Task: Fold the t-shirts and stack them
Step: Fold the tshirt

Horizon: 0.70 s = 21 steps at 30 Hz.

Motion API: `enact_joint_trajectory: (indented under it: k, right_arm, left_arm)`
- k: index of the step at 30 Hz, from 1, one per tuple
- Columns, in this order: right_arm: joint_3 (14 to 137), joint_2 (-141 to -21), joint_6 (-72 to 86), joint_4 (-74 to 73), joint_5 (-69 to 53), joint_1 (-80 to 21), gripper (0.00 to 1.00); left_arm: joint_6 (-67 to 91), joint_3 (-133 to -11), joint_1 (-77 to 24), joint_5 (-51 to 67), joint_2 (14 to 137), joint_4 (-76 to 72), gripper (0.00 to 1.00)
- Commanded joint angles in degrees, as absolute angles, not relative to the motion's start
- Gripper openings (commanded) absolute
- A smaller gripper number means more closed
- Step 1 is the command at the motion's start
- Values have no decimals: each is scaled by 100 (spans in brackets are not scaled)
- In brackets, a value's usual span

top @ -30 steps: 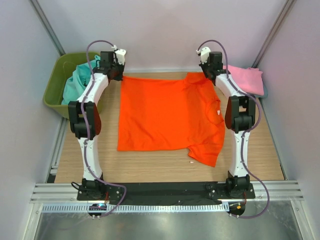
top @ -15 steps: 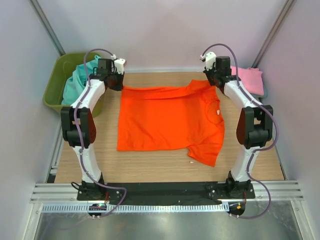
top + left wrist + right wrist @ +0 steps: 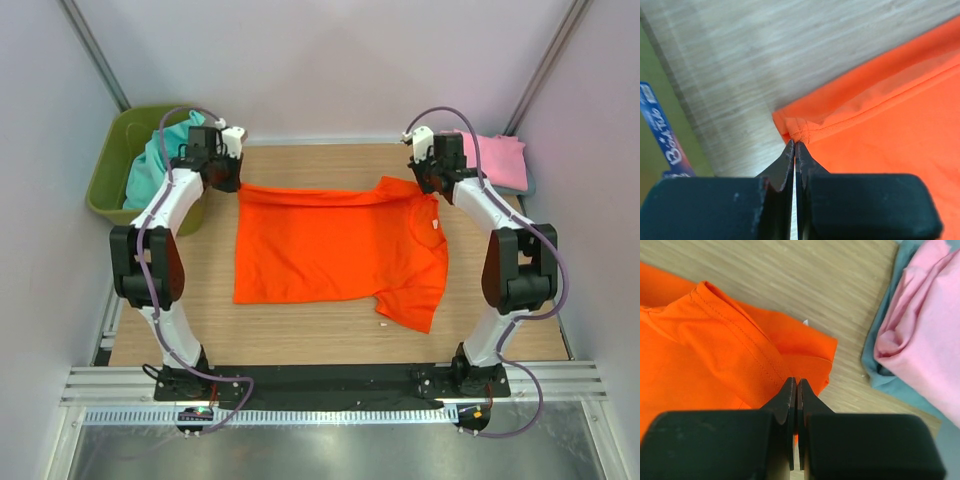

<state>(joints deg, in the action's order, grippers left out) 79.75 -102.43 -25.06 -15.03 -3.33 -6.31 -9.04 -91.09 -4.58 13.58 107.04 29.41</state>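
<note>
My right gripper moves back and down over the orange cloth next, since the stitched fold is still held up close to the shirt's far edge.
A bright orange t-shirt (image 3: pixel 335 250) lies spread on the wooden table. My left gripper (image 3: pixel 228 180) is shut on its far left hem corner (image 3: pixel 799 131). My right gripper (image 3: pixel 420 180) is shut on its far right sleeve (image 3: pixel 747 352). Both hold the far edge lifted and drawn toward the near side, so a fold runs along the top. A pink t-shirt (image 3: pixel 495 158) lies folded on a grey-blue one (image 3: pixel 880 375) at the far right. Teal t-shirts (image 3: pixel 150 165) sit in the bin.
An olive-green plastic bin (image 3: pixel 108 170) stands at the far left, on the table's corner. Grey walls close in the table on three sides. A black rail (image 3: pixel 330 380) with the arm bases runs along the near edge.
Both grippers have moved toward the near side with the orange shirt's far edge, pulling it over the shirt body. The shirt's far edge now lies further from the back wall.
</note>
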Motion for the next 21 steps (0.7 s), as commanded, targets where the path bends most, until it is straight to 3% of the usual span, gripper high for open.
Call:
enact_joint_trajectory:
  k: [1,16,21]
  right_arm:
    - [7779,-9853,-2382,-1424,-501,-668,1]
    - [6724,-9369,-2311,-1748,-781,-765,2]
    - [6723,-9132,-2320,-2232,-1108,-765,31]
  left_arm:
    - [-914,-8860,-431,1459,10380,2962,0]
    - [-783,-8068,-422,1310,10221,3154,0]
    - [-571,-8209,-422,1108,10240,3577,22]
